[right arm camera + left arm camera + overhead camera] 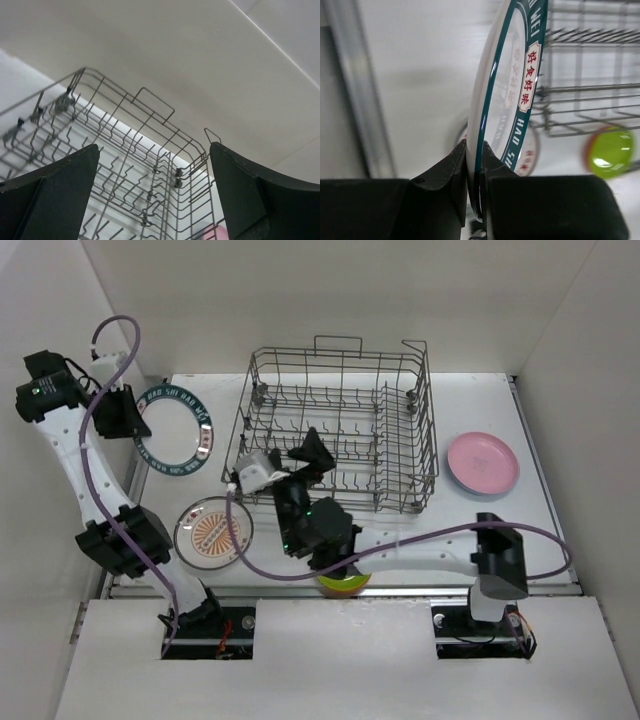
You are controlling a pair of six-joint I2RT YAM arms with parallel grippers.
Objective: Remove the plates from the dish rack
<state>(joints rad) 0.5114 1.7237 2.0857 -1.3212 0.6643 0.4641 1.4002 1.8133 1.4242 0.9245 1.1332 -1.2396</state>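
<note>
My left gripper should come back and down toward the white plate with the orange centre and release the lettered plate onto its bare top.
My left gripper [138,426] is shut on the left rim of the white plate with the dark teal lettered rim [176,430], left of the dish rack [340,425]. In the left wrist view the plate [512,85] stands edge-on, pinched between my fingers [451,170]. My right gripper [303,468] is open and empty over the rack's near left part. In the right wrist view the wide fingers [65,180] frame the rack's bare tines [130,165]. The white plate with the orange centre [212,532] lies on the table near the front left.
A pink plate [482,460] lies on a blue one right of the rack. A lime green plate on an orange one [345,583] lies at the front edge, partly under my right arm. White walls close in the table on the left, back and right.
</note>
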